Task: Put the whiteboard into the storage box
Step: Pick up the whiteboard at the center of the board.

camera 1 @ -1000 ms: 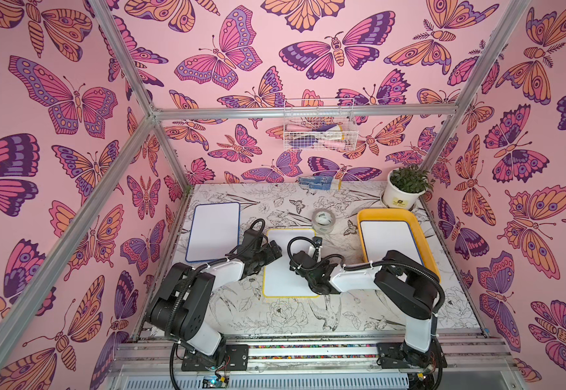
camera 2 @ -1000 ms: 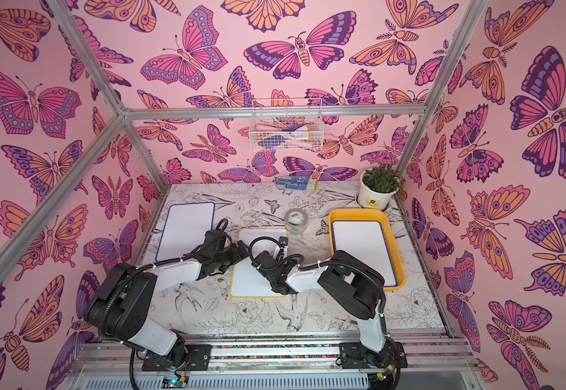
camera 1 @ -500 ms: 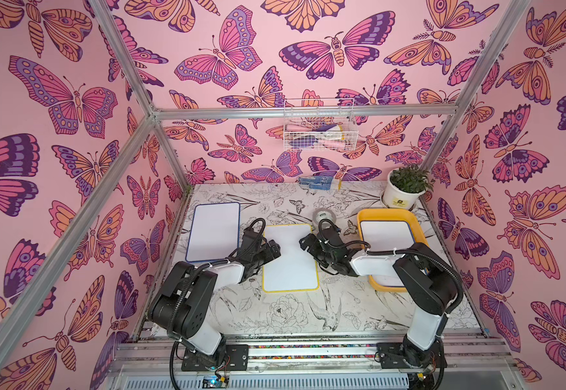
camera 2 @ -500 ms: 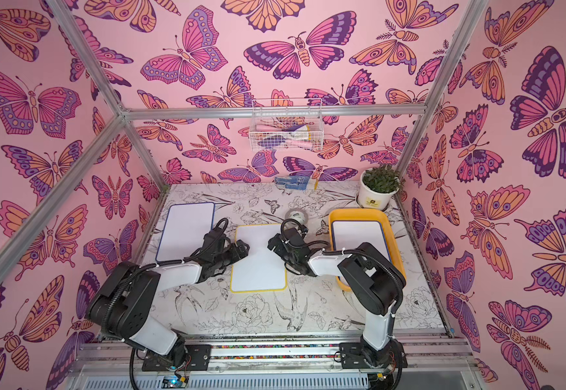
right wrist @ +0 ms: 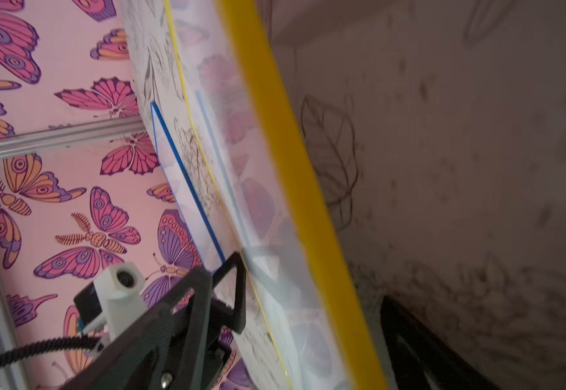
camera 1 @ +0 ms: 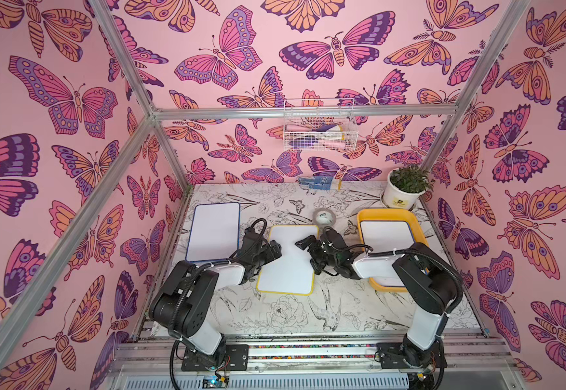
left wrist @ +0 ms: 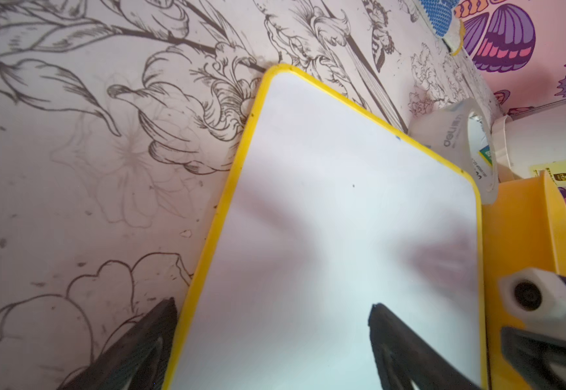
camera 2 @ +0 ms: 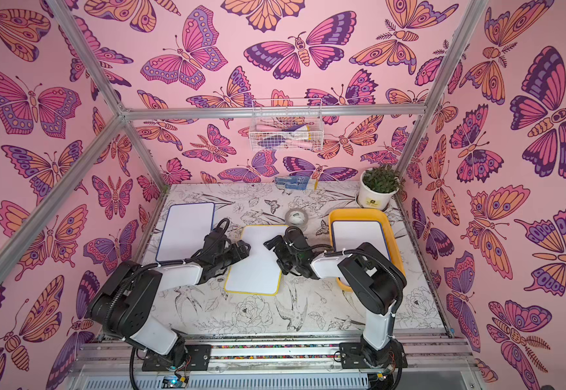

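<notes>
Next, my right gripper pulls back slightly, turns in line and closes.
A yellow-framed whiteboard (camera 1: 288, 266) lies flat mid-table. My left gripper (camera 1: 273, 251) stands open at its left long edge; in the left wrist view the yellow frame (left wrist: 207, 256) runs between the fingers of the left gripper (left wrist: 271, 324). My right gripper (camera 1: 305, 246) is open at the board's right edge, and in the right wrist view the yellow frame (right wrist: 291, 169) passes between the spread fingers of the right gripper (right wrist: 315, 314). The yellow-orange storage box (camera 1: 389, 213) sits at the right with a blue-framed whiteboard (camera 1: 388, 236) inside. My right forearm hides the box's front part.
Another blue-framed whiteboard (camera 1: 214, 231) lies at the left side of the table. A tape roll (camera 1: 324, 216) stands behind the yellow board, close to the box. A potted plant (camera 1: 403, 192) is at the back right, a blue glove (camera 1: 318, 182) by the back wall, and a wire basket (camera 1: 318, 128) hangs above.
My right gripper has moved back from over the board's front part to its right edge, with the elbow swinging out over the box. The left arm has barely moved, but the board has turned a little clockwise.
</notes>
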